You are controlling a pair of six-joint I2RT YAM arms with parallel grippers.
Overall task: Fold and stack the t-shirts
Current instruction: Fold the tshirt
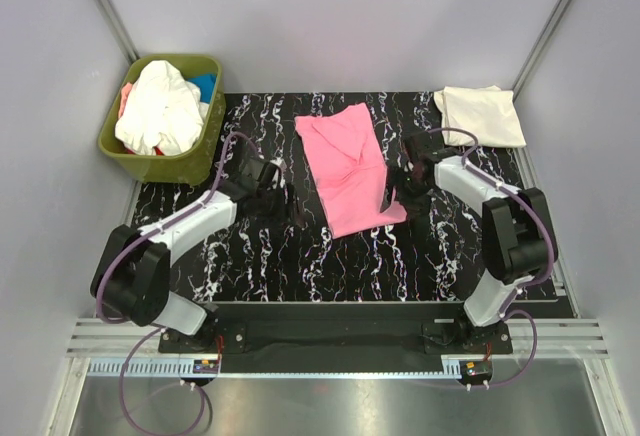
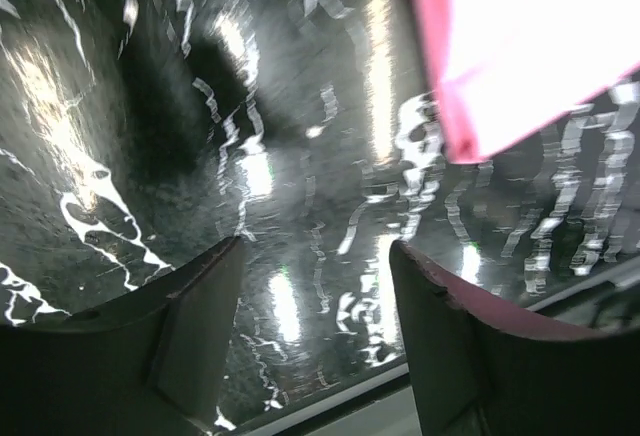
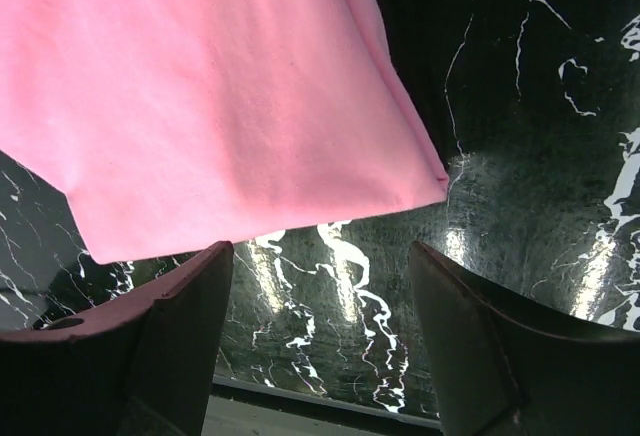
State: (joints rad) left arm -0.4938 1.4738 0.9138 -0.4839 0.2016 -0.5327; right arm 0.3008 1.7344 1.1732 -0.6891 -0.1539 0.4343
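Note:
My right gripper moves down and toward the right in its wrist view next. It then closes on the pink t-shirt's near corner (image 1: 404, 217) (image 3: 439, 191), which lies that way below it.
A bright pink t-shirt (image 1: 350, 166) lies partly folded on the black marbled table (image 1: 300, 266), its long side running front to back. My left gripper (image 1: 292, 201) hovers just left of it, open and empty. In the left wrist view the left gripper (image 2: 315, 246) has only tabletop between its fingers, with the pink t-shirt (image 2: 530, 46) at the upper right. My right gripper (image 1: 393, 199) stands by the shirt's near right corner. The right gripper (image 3: 320, 248) is open and empty, the pink t-shirt (image 3: 200, 106) lying just beyond its fingertips. A cream t-shirt (image 1: 480, 114) lies folded at the back right.
An olive-green bin (image 1: 200, 161) stands off the table's back left corner, holding a crumpled white t-shirt (image 1: 158, 106) and a bit of blue cloth (image 1: 205, 84). Grey walls close in the back and both sides.

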